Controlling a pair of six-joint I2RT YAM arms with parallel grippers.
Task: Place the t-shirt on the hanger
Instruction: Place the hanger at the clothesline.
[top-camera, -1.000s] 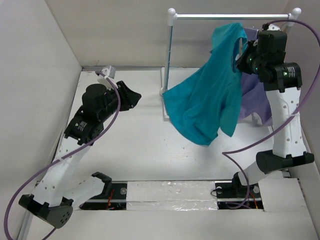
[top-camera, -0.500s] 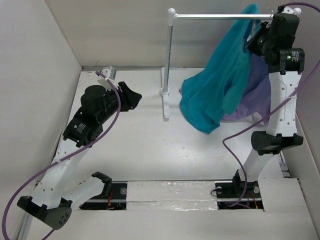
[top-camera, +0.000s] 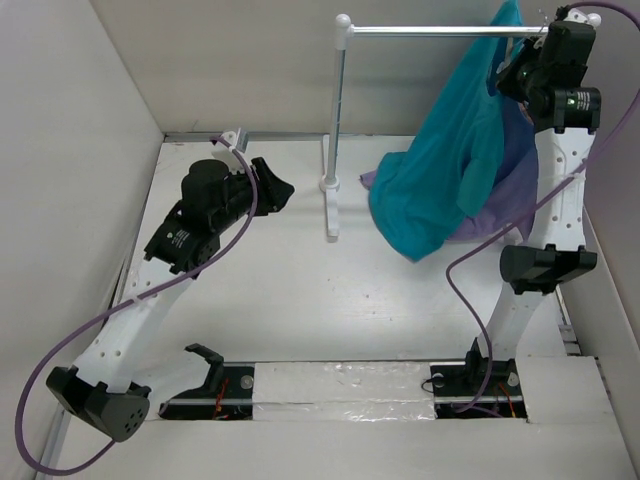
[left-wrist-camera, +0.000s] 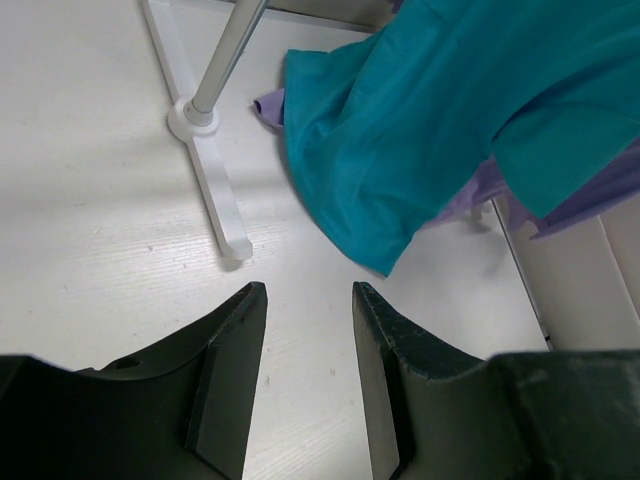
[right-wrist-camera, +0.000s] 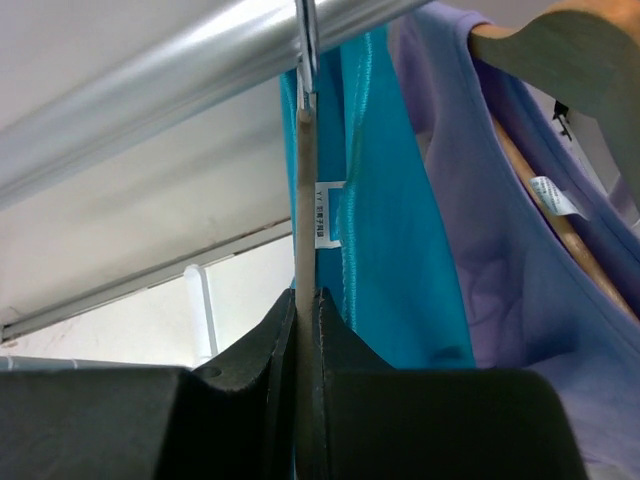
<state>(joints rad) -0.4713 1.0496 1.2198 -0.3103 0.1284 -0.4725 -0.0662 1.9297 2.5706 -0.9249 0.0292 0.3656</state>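
Observation:
My right gripper lowers a little next, bringing the hanger's metal hook down onto the grey bar. It then releases the hanger, because the hook already crosses the bar.
The teal t-shirt (top-camera: 450, 170) hangs from the top right of the rail (top-camera: 440, 33), draped down over the table; it also shows in the left wrist view (left-wrist-camera: 450, 120) and the right wrist view (right-wrist-camera: 380, 200). My right gripper (top-camera: 505, 80) is up at the rail, shut on the hanger (right-wrist-camera: 305, 200). The hanger is seen edge-on as a thin pale strip between the fingers (right-wrist-camera: 305, 292), its metal hook (right-wrist-camera: 308, 40) at the rail. Most of the hanger is hidden inside the shirt. My left gripper (top-camera: 280, 190) is open and empty (left-wrist-camera: 308, 288), high above the table left of the rack.
A lilac-purple t-shirt (top-camera: 510, 190) on a light wooden hanger (right-wrist-camera: 560, 50) hangs just behind and right of the teal one. The rack's white post (top-camera: 335, 130) and foot (left-wrist-camera: 205, 170) stand between my arms. Walls close the left, back and right.
My right gripper has lifted the teal t-shirt up and right to the rail. My left arm has moved a little toward the rack.

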